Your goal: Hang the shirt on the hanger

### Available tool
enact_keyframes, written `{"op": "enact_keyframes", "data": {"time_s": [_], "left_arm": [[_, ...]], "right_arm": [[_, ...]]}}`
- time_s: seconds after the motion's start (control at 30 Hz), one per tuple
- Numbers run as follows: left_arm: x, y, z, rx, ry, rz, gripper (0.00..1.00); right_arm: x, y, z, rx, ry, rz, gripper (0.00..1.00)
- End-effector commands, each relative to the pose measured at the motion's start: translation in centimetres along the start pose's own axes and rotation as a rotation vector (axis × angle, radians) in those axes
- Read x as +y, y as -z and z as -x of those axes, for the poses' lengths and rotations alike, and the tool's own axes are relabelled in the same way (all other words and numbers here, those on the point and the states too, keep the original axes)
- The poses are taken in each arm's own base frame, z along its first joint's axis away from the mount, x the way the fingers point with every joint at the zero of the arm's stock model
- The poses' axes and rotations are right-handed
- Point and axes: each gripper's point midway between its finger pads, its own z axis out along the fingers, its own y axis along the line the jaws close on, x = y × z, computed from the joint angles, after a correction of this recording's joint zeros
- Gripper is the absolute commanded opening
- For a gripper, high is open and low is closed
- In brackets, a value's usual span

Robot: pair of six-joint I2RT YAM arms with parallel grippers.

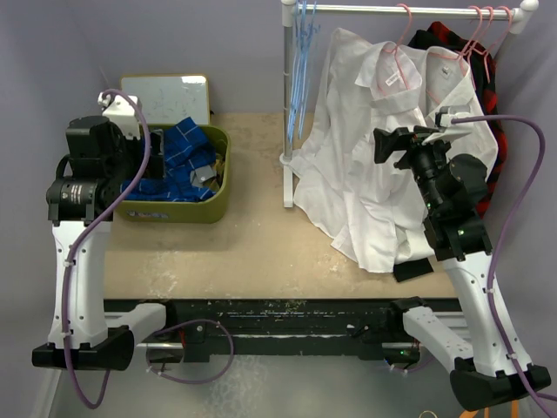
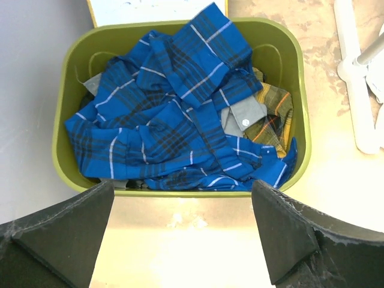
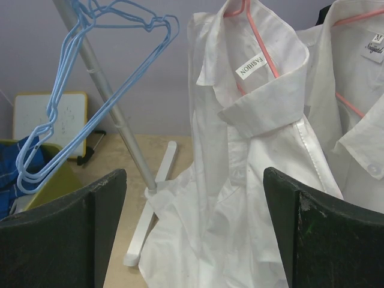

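The shirt's raised fold (image 1: 181, 141) (image 2: 191, 69) by the bin's far rim lies uppermost, outward and below my left gripper, so I reach outward and down onto it next.
The royal-blue checked shirt (image 1: 183, 144) lies crumpled in a green bin (image 1: 218, 205) at the left of the table. The left wrist view looks down on the shirt (image 2: 174, 102) in the bin (image 2: 288, 48). My left gripper (image 1: 150, 164) is open and empty, held above the table by the bin's near rim (image 2: 183, 189). Thin light-blue hangers (image 1: 302, 61) hang at the left end of the rack and show at the upper left of the right wrist view (image 3: 63, 60). My right gripper (image 1: 387, 144) is open and empty, held before the white shirts (image 3: 195, 174), to the right of the hangers.
White shirts (image 1: 383, 131) on pink hangers (image 3: 261, 45) hang down to the table. A red-and-black plaid shirt (image 1: 452, 39) hangs behind them. The rack's pole (image 1: 286, 104) and white foot (image 2: 354, 90) stand right of the bin. A whiteboard (image 1: 165, 96) leans behind the bin. An olive plaid garment (image 2: 273, 117) lies beside the shirt.
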Motion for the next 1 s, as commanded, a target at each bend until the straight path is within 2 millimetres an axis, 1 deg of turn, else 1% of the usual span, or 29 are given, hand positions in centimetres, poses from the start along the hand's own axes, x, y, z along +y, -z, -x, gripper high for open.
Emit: {"op": "enact_keyframes", "data": {"time_s": [0.0, 0.07, 0.2, 0.27, 0.33, 0.4, 0.43, 0.5, 0.53, 0.6, 0.67, 0.7, 0.8, 0.87, 0.97], "left_arm": [[1.8, 2.5, 3.1, -0.094, 0.041, 0.096, 0.99], [2.5, 2.7, 3.4, -0.108, 0.025, 0.131, 0.99], [2.7, 1.9, 2.6, -0.086, -0.016, 0.136, 0.99], [2.2, 1.4, 2.1, -0.071, -0.041, 0.106, 0.99], [1.4, 1.1, 1.5, -0.044, -0.081, 0.05, 0.99], [0.6, 0.4, 1.1, -0.029, -0.119, 0.0, 0.99], [0.4, -0.1, 1.0, -0.018, -0.134, -0.014, 0.99], [0.4, -1.1, 1.1, 0.018, -0.141, -0.02, 0.99], [0.2, -1.8, 1.2, 0.03, -0.146, -0.037, 0.99], [-0.6, -3.1, 1.6, 0.034, -0.149, -0.082, 0.99], [-1.4, -5.1, 1.7, 0.048, -0.153, -0.128, 0.99], [-1.7, -6.1, 1.8, 0.062, -0.148, -0.147, 0.99], [-2.3, -9.7, 1.7, 0.114, -0.135, -0.181, 0.97], [-2.1, -11.9, 1.6, 0.144, -0.13, -0.167, 0.96], [-1.3, -15.1, 1.4, 0.172, -0.136, -0.12, 0.95]], "right_arm": [[0.5, 0.6, 3.0, -0.081, -0.003, 0.017, 0.96], [0.5, 0.6, 2.9, -0.078, -0.003, 0.017, 0.96], [0.5, 0.5, 3.0, -0.079, -0.004, 0.018, 0.96], [0.6, 0.5, 3.0, -0.078, -0.003, 0.021, 0.97], [0.6, 0.6, 3.0, -0.078, -0.004, 0.023, 0.97], [0.9, 0.7, 2.8, -0.07, -0.016, 0.037, 0.97], [1.1, 0.7, 2.6, -0.061, -0.028, 0.047, 0.97], [2.2, 0.7, 1.9, -0.03, -0.075, 0.098, 0.96], [3.0, 0.6, 1.4, 0.003, -0.106, 0.134, 0.96], [4.5, 0.4, -0.4, 0.105, -0.16, 0.204, 0.95], [5.6, 0.7, -1.9, 0.182, -0.207, 0.258, 0.95], [5.9, 0.9, -2.6, 0.206, -0.222, 0.267, 0.95], [5.4, 1.7, -4.2, 0.223, -0.246, 0.245, 0.95], [5.3, 2.2, -5.0, 0.225, -0.261, 0.237, 0.95], [5.7, 2.7, -6.4, 0.247, -0.293, 0.259, 0.95]]}}
